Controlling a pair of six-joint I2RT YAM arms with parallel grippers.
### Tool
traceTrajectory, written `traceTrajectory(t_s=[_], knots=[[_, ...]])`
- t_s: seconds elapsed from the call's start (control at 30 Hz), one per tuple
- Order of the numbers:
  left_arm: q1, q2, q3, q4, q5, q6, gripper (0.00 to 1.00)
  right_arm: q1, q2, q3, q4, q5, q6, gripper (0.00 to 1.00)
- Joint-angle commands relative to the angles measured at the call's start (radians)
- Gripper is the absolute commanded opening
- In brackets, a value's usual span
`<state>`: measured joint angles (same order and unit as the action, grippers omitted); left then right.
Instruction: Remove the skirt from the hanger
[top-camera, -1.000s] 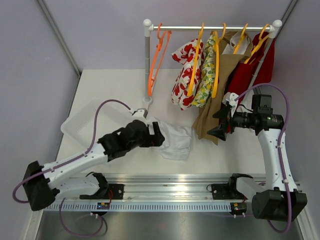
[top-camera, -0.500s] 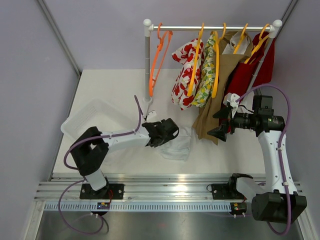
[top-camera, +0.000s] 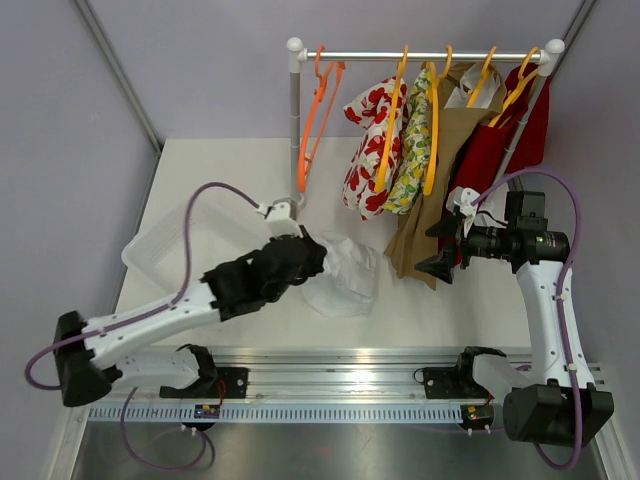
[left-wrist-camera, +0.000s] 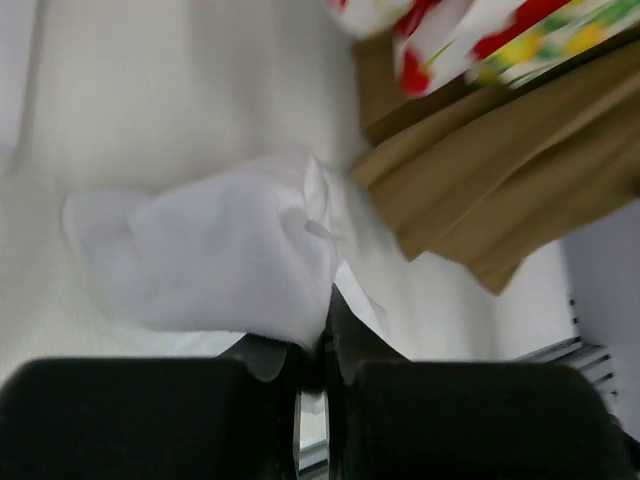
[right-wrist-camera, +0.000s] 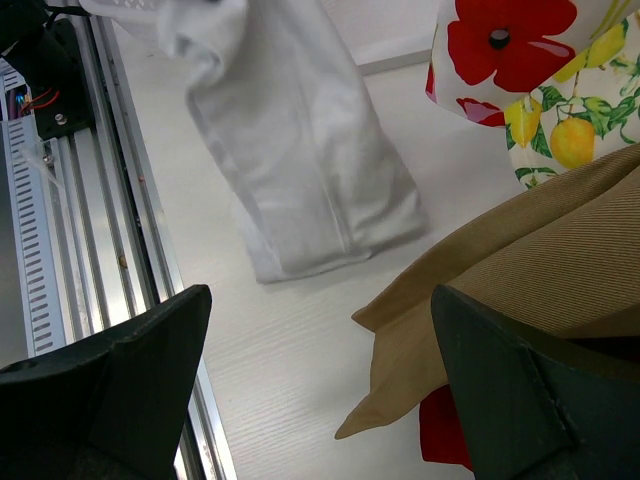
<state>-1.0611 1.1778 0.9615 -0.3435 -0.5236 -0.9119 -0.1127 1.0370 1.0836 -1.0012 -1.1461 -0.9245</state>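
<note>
My left gripper swings to the left in the top view over the clear bin next and releases the skirt (top-camera: 345, 282), as the bin is still empty.
The white skirt (top-camera: 345, 282) is being lifted from the table by my left gripper, off any hanger, below the rack. My left gripper (top-camera: 318, 262) is shut on its left edge. In the left wrist view the cloth (left-wrist-camera: 210, 250) bunches up from between the closed fingers of that gripper (left-wrist-camera: 318, 345). An empty orange hanger (top-camera: 315, 120) hangs at the left end of the rail. My right gripper (top-camera: 447, 245) hovers open by the hem of the brown garment (top-camera: 425, 220), with nothing in it. Its wrist view shows the skirt (right-wrist-camera: 300, 150) beyond the gripper (right-wrist-camera: 320, 370).
The rack rail (top-camera: 420, 56) carries several garments on orange hangers: red-flowered (top-camera: 368, 150), lemon-print (top-camera: 412, 150), brown and red (top-camera: 495, 150). The rack post (top-camera: 294, 130) stands just behind the skirt. A clear plastic bin (top-camera: 170, 245) sits at the left.
My left gripper has closed on the skirt's edge. The cloth has been pulled upward by the gripper and shifted slightly toward the rack. The right arm has stayed still.
</note>
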Motion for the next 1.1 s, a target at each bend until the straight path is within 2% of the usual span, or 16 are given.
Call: traceTrajectory(t_s=[0.0, 0.07, 0.13, 0.2, 0.37, 0.5, 0.63, 0.7, 0.73, 0.77, 0.83, 0.9, 0.97, 1.0, 1.07], knots=[[0.006, -0.15, 0.016, -0.05, -0.191, 0.171, 0.0, -0.008, -0.009, 0.007, -0.002, -0.032, -0.017, 1.0], [0.006, -0.254, 0.029, -0.148, -0.248, 0.233, 0.0, -0.008, -0.008, 0.007, -0.001, -0.033, -0.013, 0.99], [0.006, -0.34, 0.054, -0.175, -0.307, 0.298, 0.0, -0.008, -0.006, 0.007, 0.001, -0.037, -0.01, 1.0], [0.006, -0.378, 0.12, -0.184, -0.349, 0.436, 0.0, -0.008, -0.003, 0.007, 0.004, -0.038, -0.008, 0.99], [0.01, -0.391, 0.275, -0.115, -0.481, 0.764, 0.0, -0.01, 0.001, 0.007, 0.006, -0.037, -0.005, 0.99], [0.035, -0.363, 0.336, -0.026, -0.538, 0.932, 0.0, -0.016, 0.0, 0.006, 0.009, -0.038, 0.0, 0.99], [0.134, -0.346, 0.332, -0.031, -0.529, 0.976, 0.0, -0.019, 0.003, 0.006, 0.009, -0.038, 0.001, 0.99], [0.245, -0.345, 0.313, -0.08, -0.475, 0.923, 0.0, -0.019, 0.005, 0.006, 0.007, -0.038, 0.0, 0.99], [0.289, -0.345, 0.297, -0.095, -0.393, 0.892, 0.0, -0.019, 0.005, 0.006, 0.009, -0.037, 0.0, 1.0], [0.381, -0.345, 0.257, -0.103, -0.35, 0.845, 0.0, -0.018, 0.005, 0.006, 0.007, -0.037, -0.002, 1.0], [0.467, -0.34, 0.209, -0.126, -0.221, 0.773, 0.0, -0.019, 0.005, 0.006, 0.006, -0.037, -0.002, 1.0], [0.567, -0.337, 0.14, -0.135, -0.095, 0.719, 0.14, -0.019, 0.005, 0.006, 0.003, -0.038, -0.007, 0.99], [0.636, -0.337, 0.08, -0.135, -0.003, 0.647, 0.42, -0.019, 0.003, 0.007, -0.005, -0.041, -0.011, 1.0], [0.651, -0.337, 0.065, -0.141, 0.069, 0.622, 0.64, -0.019, 0.001, 0.009, -0.008, -0.043, -0.016, 1.0], [0.687, -0.339, 0.039, -0.15, 0.121, 0.564, 0.76, -0.018, -0.002, 0.022, -0.029, -0.049, -0.023, 1.0]])
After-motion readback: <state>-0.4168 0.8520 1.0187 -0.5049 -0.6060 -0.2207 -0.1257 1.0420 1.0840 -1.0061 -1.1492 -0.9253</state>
